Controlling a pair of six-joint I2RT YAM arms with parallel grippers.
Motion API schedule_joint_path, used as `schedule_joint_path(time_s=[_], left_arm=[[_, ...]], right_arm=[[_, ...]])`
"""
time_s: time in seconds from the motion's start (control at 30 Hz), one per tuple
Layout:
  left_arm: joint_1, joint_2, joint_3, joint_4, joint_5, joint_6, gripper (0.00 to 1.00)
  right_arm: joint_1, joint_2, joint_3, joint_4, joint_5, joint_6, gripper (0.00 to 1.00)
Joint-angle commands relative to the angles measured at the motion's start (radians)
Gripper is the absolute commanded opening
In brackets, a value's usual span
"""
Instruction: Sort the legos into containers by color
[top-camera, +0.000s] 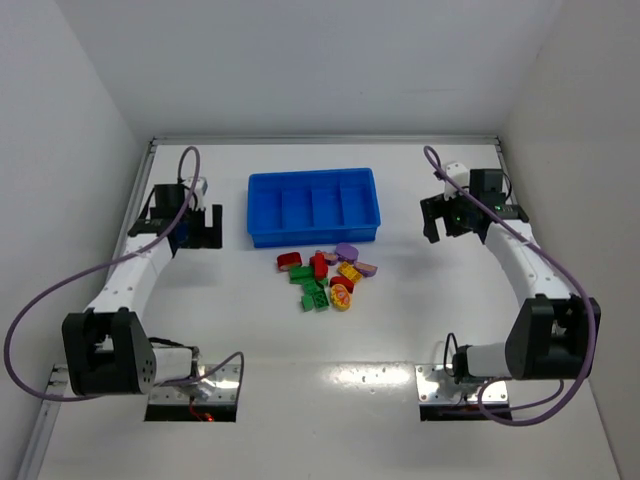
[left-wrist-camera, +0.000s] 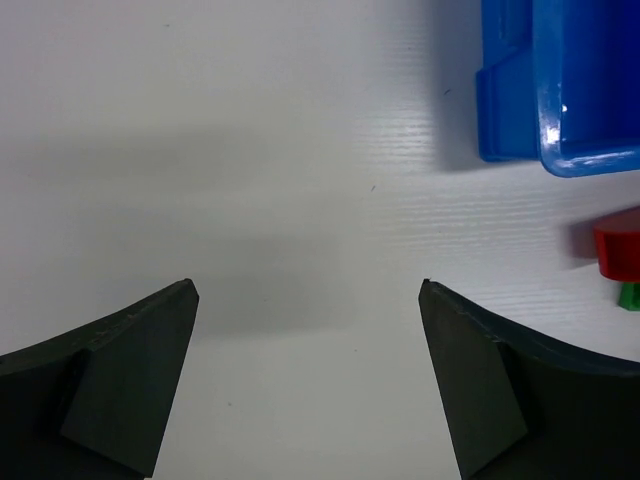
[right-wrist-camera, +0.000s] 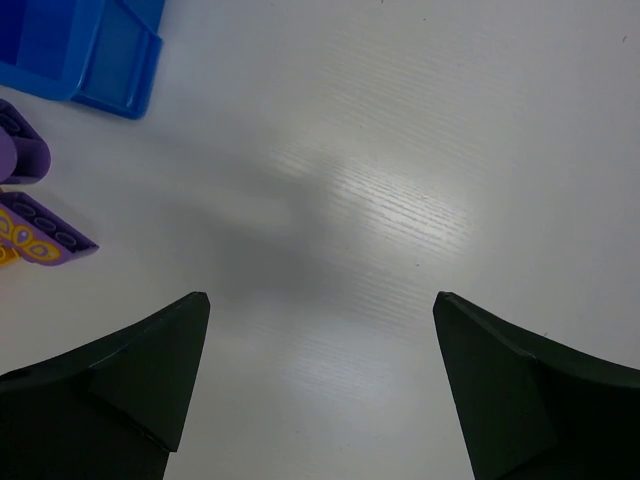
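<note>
I should move my left gripper to the right in the top view, and turn and lower it onto the red lego by the tray (left-wrist-camera: 620, 246), because that lego is the closest.
A bright blue tray (top-camera: 313, 232) with four side-by-side compartments stands at the middle back of the table; I see nothing in them. A pile of legos (top-camera: 325, 277) in red, green, yellow and purple lies just in front of it. My left gripper (top-camera: 198, 228) is open and empty, left of the tray. My right gripper (top-camera: 440, 222) is open and empty, right of the tray. The left wrist view shows a tray corner (left-wrist-camera: 560, 90) and a red lego (left-wrist-camera: 620, 245). The right wrist view shows a tray corner (right-wrist-camera: 85, 45) and purple legos (right-wrist-camera: 45, 232).
White walls close the table at the back and sides. A metal rail (top-camera: 320, 140) runs along the back edge. The arm bases (top-camera: 110, 350) stand at the near edge with cables looping from them.
</note>
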Motion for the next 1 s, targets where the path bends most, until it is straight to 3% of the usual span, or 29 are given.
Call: schedule_joint_path(time_s=[0.0,0.2,0.5,0.57,0.67,0.97], left_arm=[[0.010,-0.067,-0.003,0.031,0.021,0.016,1.00],[0.001,-0.188,-0.003,-0.038,0.153,0.145,0.98],[-0.210,-0.291,-0.003,-0.210,0.306,0.510,0.98],[-0.256,-0.300,-0.013,-0.210,0.335,0.568,1.00],[-0.339,-0.309,-0.033,-0.149,0.288,0.541,1.00],[-0.460,-0.216,-0.108,0.006,0.286,0.695,0.90]], right_arm=[[-0.005,-0.032,0.000,0.003,-0.022,0.015,0.94],[-0.005,-0.051,-0.019,0.003,-0.012,0.015,0.97],[-0.005,-0.053,-0.037,0.003,-0.034,0.015,0.99],[-0.005,-0.040,-0.037,0.003,-0.044,0.015,0.99],[-0.005,-0.028,-0.017,0.003,-0.044,0.015,0.99],[0.005,0.020,0.023,0.003,-0.062,0.005,0.99]])
